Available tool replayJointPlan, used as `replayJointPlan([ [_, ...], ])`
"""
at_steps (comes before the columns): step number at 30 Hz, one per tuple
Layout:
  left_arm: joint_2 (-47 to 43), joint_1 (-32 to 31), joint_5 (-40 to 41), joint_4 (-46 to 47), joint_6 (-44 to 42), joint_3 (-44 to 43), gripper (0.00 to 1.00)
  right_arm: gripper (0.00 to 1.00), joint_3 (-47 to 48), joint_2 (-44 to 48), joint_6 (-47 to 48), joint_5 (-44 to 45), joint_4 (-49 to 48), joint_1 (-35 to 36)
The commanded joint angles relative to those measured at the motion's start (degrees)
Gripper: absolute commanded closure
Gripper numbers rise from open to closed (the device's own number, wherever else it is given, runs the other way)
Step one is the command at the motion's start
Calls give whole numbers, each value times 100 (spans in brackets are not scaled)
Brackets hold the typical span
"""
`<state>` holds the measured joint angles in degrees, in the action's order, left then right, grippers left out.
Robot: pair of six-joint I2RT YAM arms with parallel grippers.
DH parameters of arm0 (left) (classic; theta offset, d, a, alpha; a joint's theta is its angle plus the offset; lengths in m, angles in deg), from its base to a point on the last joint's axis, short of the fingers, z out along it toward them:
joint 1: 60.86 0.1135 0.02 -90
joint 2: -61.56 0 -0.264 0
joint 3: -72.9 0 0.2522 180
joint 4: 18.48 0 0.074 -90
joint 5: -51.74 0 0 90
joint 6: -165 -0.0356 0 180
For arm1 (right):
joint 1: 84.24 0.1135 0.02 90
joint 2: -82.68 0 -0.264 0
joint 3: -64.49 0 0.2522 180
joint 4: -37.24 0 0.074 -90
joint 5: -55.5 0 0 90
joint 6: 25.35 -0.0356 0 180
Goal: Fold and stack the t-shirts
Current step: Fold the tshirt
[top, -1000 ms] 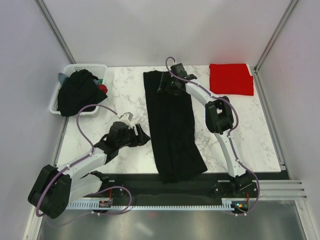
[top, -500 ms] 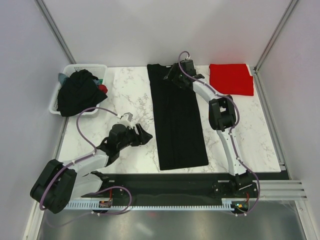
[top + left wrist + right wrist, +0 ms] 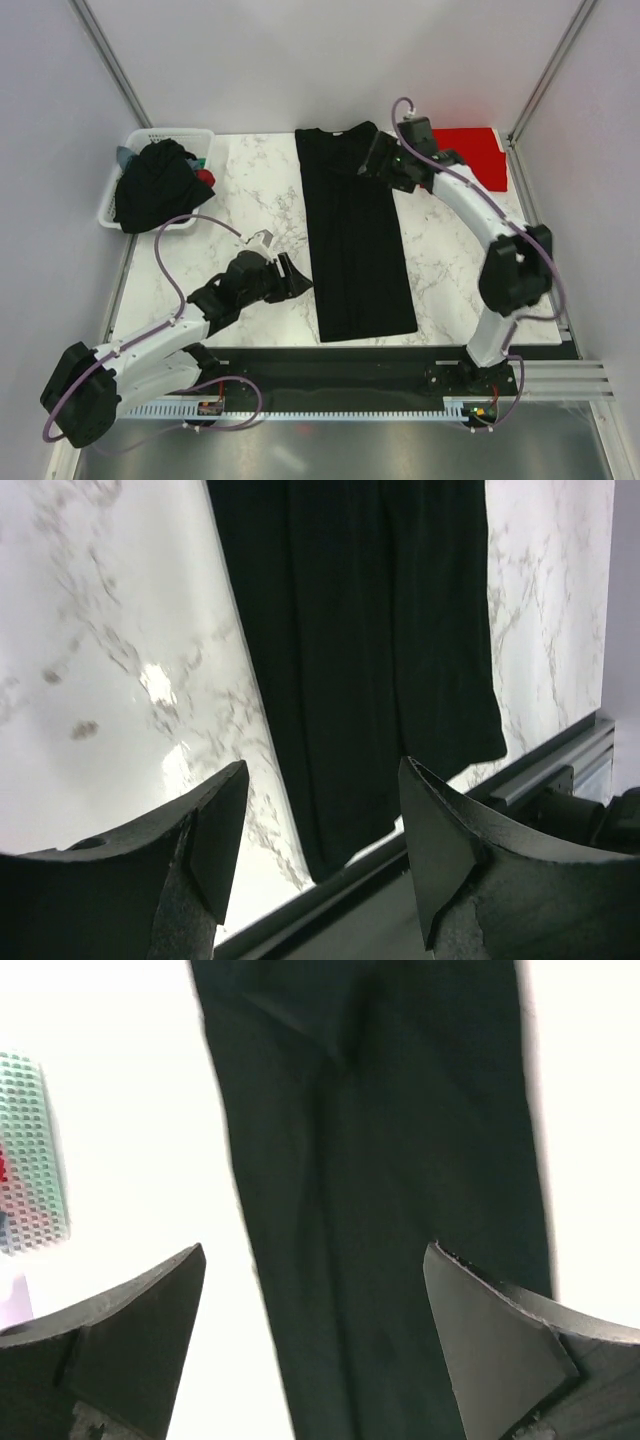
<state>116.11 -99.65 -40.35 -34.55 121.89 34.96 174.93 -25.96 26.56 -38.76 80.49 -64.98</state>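
The right gripper will next move back and down onto the folded black t-shirt's uncovered near corner [image 3: 411, 327] on the red t-shirt's side, because that corner is back of and below the gripper.
A black t-shirt [image 3: 355, 235] lies folded into a long narrow strip down the middle of the marble table; it also shows in the left wrist view [image 3: 370, 630] and the right wrist view [image 3: 400, 1210]. A folded red t-shirt [image 3: 478, 150] lies at the back right, partly hidden by the right arm. My left gripper [image 3: 295, 280] is open and empty, left of the strip's near half. My right gripper [image 3: 375, 162] is open and empty above the strip's far right edge. More dark shirts [image 3: 155, 185] are heaped in the basket.
A white slotted basket [image 3: 115, 195] stands at the back left edge. A black rail [image 3: 330, 360] runs along the table's near edge. Grey walls close in the back and both sides.
My right gripper dragged the black shirt away and straight, let go, then drew back to the right and opened. My left gripper shifted slightly toward the near edge.
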Motion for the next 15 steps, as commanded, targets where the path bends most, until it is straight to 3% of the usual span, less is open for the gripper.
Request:
replayJointPlan([
  [1,-50,-488,400,-420,926,89,32,2,-2021,1453,100,794,663,-28],
  [3,65,-813,481,-411,1215,168,33,5,-3279,2081,-14,847,558,-2],
  [9,785,-1674,788,-420,1681,37,35,14,-5279,4189,-321,716,689,24],
  [11,1013,-1816,850,-437,1866,10,37,18,-5606,4464,-427,540,637,77],
  [12,1067,-1939,859,-446,1919,2,41,26,-5869,4596,-463,470,628,95],
  [15,1190,-2098,973,-481,2130,72,44,36,-6291,4632,-524,224,505,191],
])
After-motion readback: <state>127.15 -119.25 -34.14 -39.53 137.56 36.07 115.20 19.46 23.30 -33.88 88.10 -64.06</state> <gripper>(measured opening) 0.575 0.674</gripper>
